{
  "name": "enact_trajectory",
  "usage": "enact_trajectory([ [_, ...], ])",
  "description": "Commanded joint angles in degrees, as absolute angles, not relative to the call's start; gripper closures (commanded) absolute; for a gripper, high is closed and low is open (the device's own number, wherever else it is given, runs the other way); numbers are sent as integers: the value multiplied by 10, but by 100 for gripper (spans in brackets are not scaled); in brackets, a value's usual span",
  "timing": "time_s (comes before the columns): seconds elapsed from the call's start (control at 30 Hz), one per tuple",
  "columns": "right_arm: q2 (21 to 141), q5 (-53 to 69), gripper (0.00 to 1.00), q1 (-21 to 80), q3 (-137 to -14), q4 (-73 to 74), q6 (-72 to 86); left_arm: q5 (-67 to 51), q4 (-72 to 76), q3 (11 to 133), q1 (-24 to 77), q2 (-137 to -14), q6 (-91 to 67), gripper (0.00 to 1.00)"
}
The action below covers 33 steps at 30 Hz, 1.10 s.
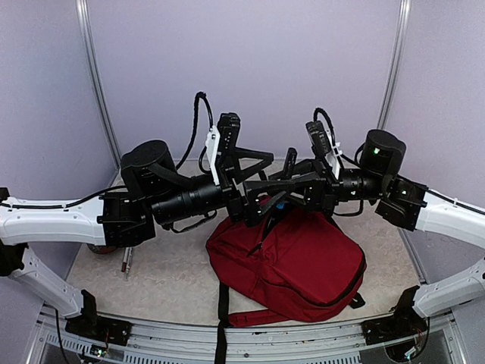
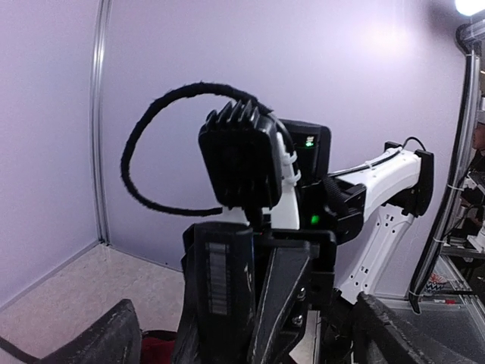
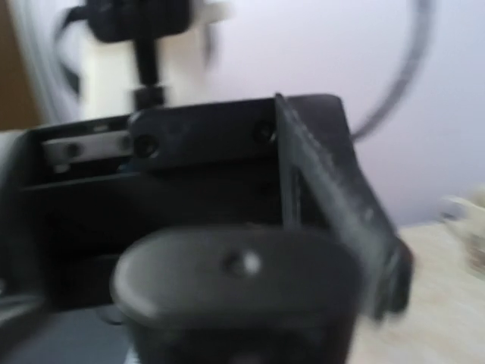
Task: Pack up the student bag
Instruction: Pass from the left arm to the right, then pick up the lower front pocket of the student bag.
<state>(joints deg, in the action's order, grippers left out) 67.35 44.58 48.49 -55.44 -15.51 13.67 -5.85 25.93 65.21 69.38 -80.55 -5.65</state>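
The right gripper moves down to the bag's unzipped opening (image 1: pixel 276 218) next and releases the black cylinder there, since its blue tip already points down at the bag.
The student bag (image 1: pixel 295 262), a dark-red backpack with black straps, lies on the table right of centre; a sliver of it shows in the left wrist view (image 2: pixel 155 347). Both arms meet just above its far top edge. My left gripper (image 1: pixel 256 191) is open, its two fingers (image 2: pixel 110 334) spread wide at the bottom corners of the left wrist view, with the right arm's wrist and camera right in front. My right gripper (image 1: pixel 294 186) faces it closely. The right wrist view is blurred and filled with black gripper parts, so its jaws cannot be read.
A black strap (image 1: pixel 223 318) of the bag hangs over the table's near edge. A small dark object (image 1: pixel 102 249) and a thin pen-like thing (image 1: pixel 126 262) lie at the left, under the left arm. Purple walls and metal posts enclose the table.
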Motion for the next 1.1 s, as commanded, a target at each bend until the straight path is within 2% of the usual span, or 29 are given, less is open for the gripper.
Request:
enact_trajectory([
  [0.0, 625, 316, 100, 464, -533, -15, 104, 47, 190, 666, 692, -790, -44, 1],
  [0.13, 628, 306, 100, 432, -474, 65, 154, 132, 85, 676, 666, -805, -72, 1],
  [0.27, 642, 285, 100, 429, -435, 108, 203, 151, -4, 683, 632, -845, -110, 1],
  [0.33, 633, 268, 100, 428, -416, 72, 235, 150, -23, 684, 628, -869, -114, 1],
  [0.43, 628, 276, 100, 428, -366, -84, 304, 130, -26, 688, 629, -906, -107, 3],
  [0.5, 650, 255, 100, 428, -360, -154, 300, 116, -30, 697, 627, -928, -107, 11],
  [0.6, 697, 163, 100, 427, -366, -202, 272, 82, -24, 699, 619, -947, -117, 39],
  [0.67, 734, 121, 100, 424, -366, -240, 250, 63, -15, 694, 613, -955, -123, 48],
  [0.73, 768, 104, 100, 417, -374, -264, 238, 47, -16, 695, 609, -962, -129, 48],
  [0.9, 823, 90, 100, 416, -386, -326, 210, 13, -7, 696, 601, -982, -139, 36],
  [1.0, 844, 86, 100, 416, -393, -355, 195, 5, -8, 697, 600, -994, -140, 35],
  [1.07, 860, 84, 100, 416, -404, -365, 185, 5, -8, 695, 596, -999, -142, 38],
])
